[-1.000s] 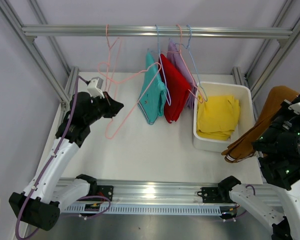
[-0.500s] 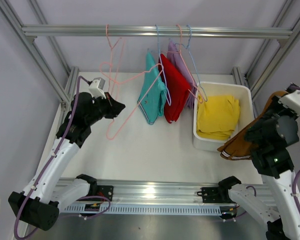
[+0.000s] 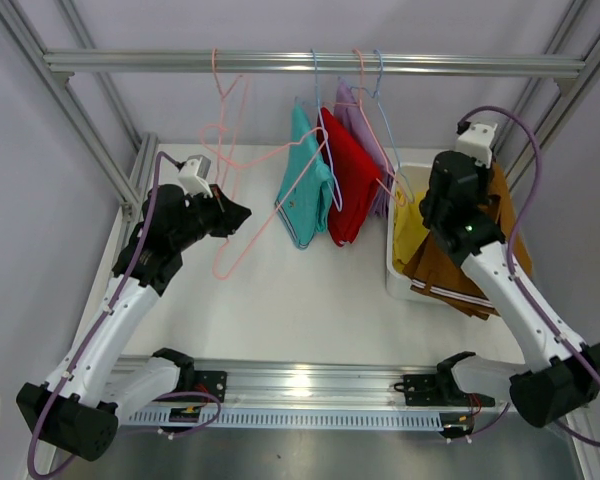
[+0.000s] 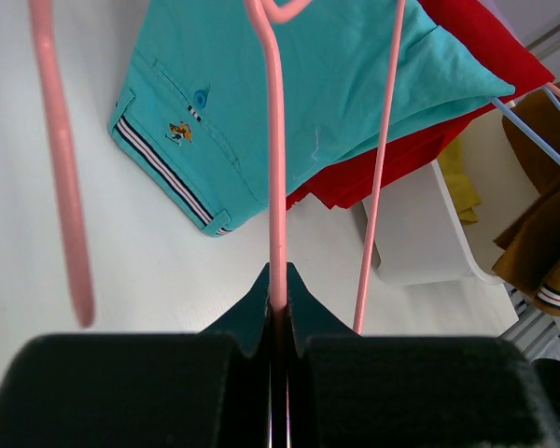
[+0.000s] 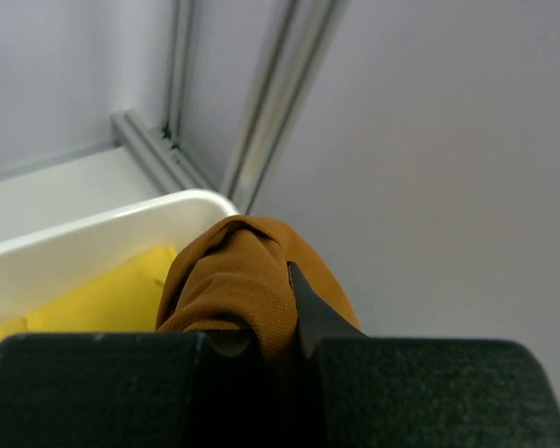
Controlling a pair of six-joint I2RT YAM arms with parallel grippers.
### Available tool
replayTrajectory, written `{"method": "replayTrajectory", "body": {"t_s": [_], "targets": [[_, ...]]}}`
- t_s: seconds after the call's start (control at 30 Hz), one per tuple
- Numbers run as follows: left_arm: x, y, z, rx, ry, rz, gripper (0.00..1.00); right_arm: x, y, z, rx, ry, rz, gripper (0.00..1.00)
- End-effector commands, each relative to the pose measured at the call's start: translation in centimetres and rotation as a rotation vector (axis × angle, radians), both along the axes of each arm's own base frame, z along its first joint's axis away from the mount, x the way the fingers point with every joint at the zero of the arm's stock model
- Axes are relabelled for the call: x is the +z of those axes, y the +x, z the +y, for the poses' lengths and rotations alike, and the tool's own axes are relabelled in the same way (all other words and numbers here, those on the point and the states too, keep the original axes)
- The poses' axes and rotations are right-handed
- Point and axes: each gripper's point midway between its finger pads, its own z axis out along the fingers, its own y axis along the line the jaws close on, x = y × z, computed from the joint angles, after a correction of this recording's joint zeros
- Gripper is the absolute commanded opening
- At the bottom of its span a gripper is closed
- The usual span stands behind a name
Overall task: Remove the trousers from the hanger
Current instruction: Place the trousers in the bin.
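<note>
The robot's right gripper should lower the brown trousers and shift toward that side, over the bin's side by the lavender trousers.
My left gripper [image 3: 238, 212] is shut on the wire of an empty pink hanger [image 3: 242, 230] that is off the top rail, its hook loose; in the left wrist view the wire [image 4: 276, 187] runs up from between my fingers. The teal trousers [image 3: 305, 190], red trousers [image 3: 348, 190] and lavender trousers [image 3: 362, 125] hang on hangers at the middle of the rail. My right gripper [image 5: 280, 322] is shut on the brown trousers [image 3: 458, 265] and holds them over the white bin [image 3: 440, 172], draped across its front right. The yellow trousers [image 3: 408, 232] lie in the bin.
An aluminium rail [image 3: 130, 63] crosses the top of the frame, with slanted struts [image 3: 90, 130] at both sides. A second pink hanger [image 3: 225, 95] hangs from the rail at the left. The grey back wall stands close behind the bin.
My right arm has swung from the far right down and over the bin, carrying the brown trousers with it. My left gripper still holds the pink hanger in nearly the same place.
</note>
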Motion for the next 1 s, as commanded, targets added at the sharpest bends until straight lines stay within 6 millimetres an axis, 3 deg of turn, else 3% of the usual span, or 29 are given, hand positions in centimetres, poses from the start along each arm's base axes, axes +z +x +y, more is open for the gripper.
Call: {"method": "replayTrajectory", "body": {"t_s": [0.0,0.33,0.67,0.97], "targets": [[3.1,-0.2,-0.5,-0.034,-0.022,-0.086,0.01,0.3,2.0,1.1,0.012,0.097,-0.096,0.0],[3.4,-0.3,-0.7,-0.045,-0.028,-0.092,0.01,-7.1,8.0,3.4,0.107,0.212,0.009,0.0],[3.7,-0.6,-0.8,-0.055,-0.034,-0.096,0.0,-11.8,12.1,6.5,0.196,0.325,0.074,0.0],[3.7,-0.7,-1.0,-0.067,-0.042,-0.095,0.01,-15.0,14.2,8.2,0.219,0.373,0.122,0.0]]}}
